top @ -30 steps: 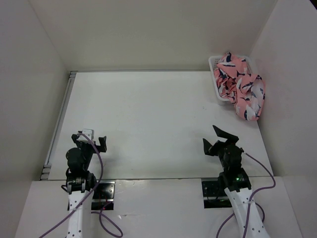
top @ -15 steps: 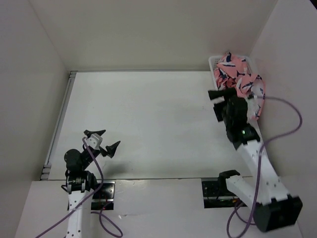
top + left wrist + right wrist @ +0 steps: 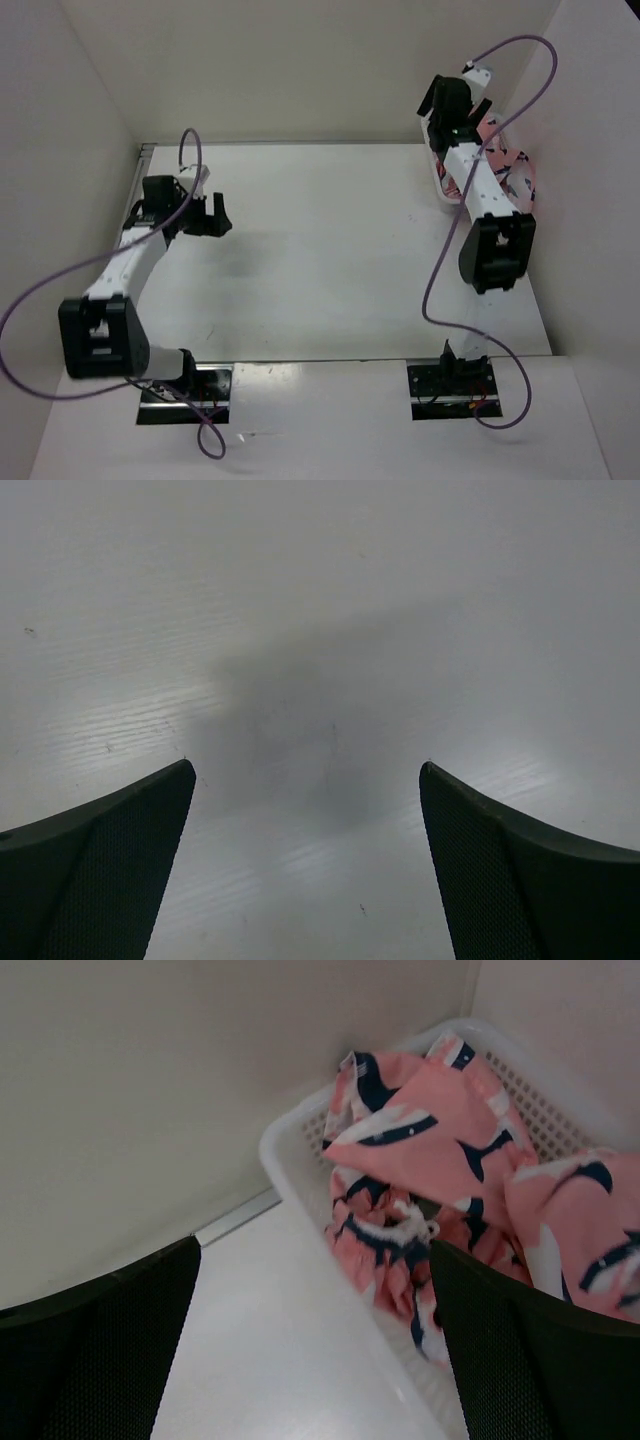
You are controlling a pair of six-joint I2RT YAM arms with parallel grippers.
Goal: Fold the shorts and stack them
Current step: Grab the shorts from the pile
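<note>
I will next lower my right gripper, toward the right in the wrist view, onto the bunched folds by the white drawstring (image 3: 398, 1238) below it, which offer cloth to pinch.
The coral-pink shorts (image 3: 430, 1155) with navy and white whale shapes lie crumpled in a heap in the white mesh basket (image 3: 288, 1165) at the back right corner; in the top view the shorts (image 3: 508, 168) partly hang over its right side. My right gripper (image 3: 315, 1244) is open and empty, hovering above the basket's back-left rim, with the shorts just past its right finger; in the top view it (image 3: 452, 98) is high over the basket. My left gripper (image 3: 308, 764) is open and empty over bare table at the left (image 3: 207, 218).
The white table (image 3: 320, 250) is boxed in by white walls at the back and both sides. A metal strip (image 3: 125, 240) runs along its left edge. The basket (image 3: 441, 188) stands against the back right corner.
Both arms have stretched out from their folded poses near the bases. The right gripper rose and reached back over the basket. The left gripper moved forward to the table's left-back area.
</note>
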